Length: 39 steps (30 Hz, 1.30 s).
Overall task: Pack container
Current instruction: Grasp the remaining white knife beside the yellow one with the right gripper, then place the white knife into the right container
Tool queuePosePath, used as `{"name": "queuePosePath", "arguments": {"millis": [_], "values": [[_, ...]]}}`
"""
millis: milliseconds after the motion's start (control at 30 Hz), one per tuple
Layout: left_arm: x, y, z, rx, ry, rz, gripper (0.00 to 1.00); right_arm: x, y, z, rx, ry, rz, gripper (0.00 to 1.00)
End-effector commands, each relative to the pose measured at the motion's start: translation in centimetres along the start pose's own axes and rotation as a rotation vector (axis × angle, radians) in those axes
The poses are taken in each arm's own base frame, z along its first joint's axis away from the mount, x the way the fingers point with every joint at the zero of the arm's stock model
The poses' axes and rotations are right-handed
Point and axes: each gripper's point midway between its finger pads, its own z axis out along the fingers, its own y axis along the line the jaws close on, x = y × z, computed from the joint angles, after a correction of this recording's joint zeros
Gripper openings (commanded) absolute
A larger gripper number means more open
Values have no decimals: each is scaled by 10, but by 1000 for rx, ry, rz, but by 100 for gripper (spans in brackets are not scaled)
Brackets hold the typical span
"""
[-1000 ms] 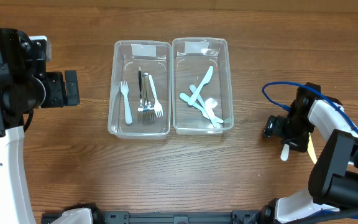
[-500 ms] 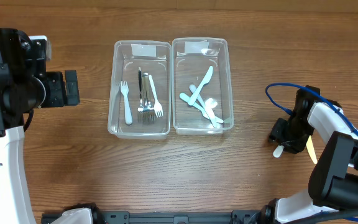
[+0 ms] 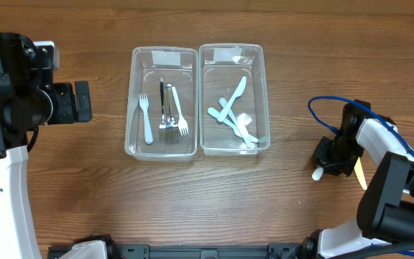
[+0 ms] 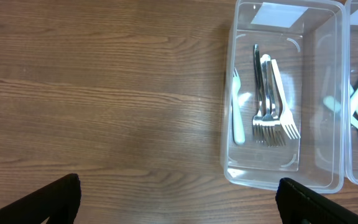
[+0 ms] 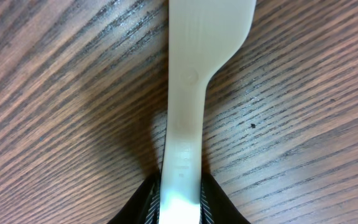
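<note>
I will lift the white utensil with my right gripper next and carry it away from my base, over the container of pale blue plastic utensils (image 3: 234, 106).
Two clear plastic containers stand side by side mid-table. The left container (image 3: 130, 108) (image 4: 229, 112) holds several forks (image 3: 168, 115). The right container (image 3: 265, 93) holds pale blue and white plastic utensils (image 3: 233, 115). My right gripper (image 3: 331, 158) (image 5: 180, 204) is low over the wood at the right, shut on the handle of a white plastic utensil (image 3: 317, 174) (image 5: 194, 87). The utensil's broad end points away from the fingers and lies just above the table. My left gripper (image 3: 83, 101) (image 4: 179, 208) hovers left of the containers, open and empty.
A cream-coloured utensil (image 3: 360, 173) lies on the wood just right of my right gripper. A blue cable (image 3: 322, 108) loops off the right arm. Bare wood surrounds the containers.
The right gripper's jaws have closed on the white utensil, and its free end has swung a little toward the left. The left arm has not moved.
</note>
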Motion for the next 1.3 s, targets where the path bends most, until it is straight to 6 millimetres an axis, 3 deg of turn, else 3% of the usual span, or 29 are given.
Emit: {"name": "queuePosePath", "arguments": {"millis": [0,167,233,333,433,500,600,667,700,767,833,967,1100,1167,1233,1267], "values": [[1,0,2,10,7,7,100,16,4,21,-23,74,0,15],[1,0,2,10,7,7,100,9,6,20,-31,46,-1,7],[0,0,2,10,5,8,100,-3,4,14,-14,9,40,4],[0,0,2,9,3,8,100,-27,13,-17,-30,-90,36,4],[0,0,2,9,2,8,100,-51,32,-73,-34,-240,-35,4],[0,0,2,10,2,7,100,-59,71,-140,-66,-378,-176,4],[0,0,2,10,2,7,100,-48,118,-189,-98,-464,-326,4],[0,0,2,10,2,7,100,-23,174,-224,-157,-544,-483,4],[0,0,2,10,3,7,100,-12,194,-229,-179,-566,-541,4],[0,0,2,10,3,7,100,8,223,-228,-203,-577,-625,4],[0,0,2,10,3,7,100,23,247,-213,-203,-551,-697,4],[0,0,2,10,2,7,100,34,276,-147,-143,-392,-772,4],[0,0,2,10,3,7,100,30,290,-98,-130,-286,-782,5],[0,0,2,10,2,7,100,30,292,-85,-129,-256,-795,14],[0,0,2,10,2,7,100,29,293,-86,-129,-262,-795,26],[0,0,2,10,2,7,100,29,295,-91,-138,-273,-795,45]]}}
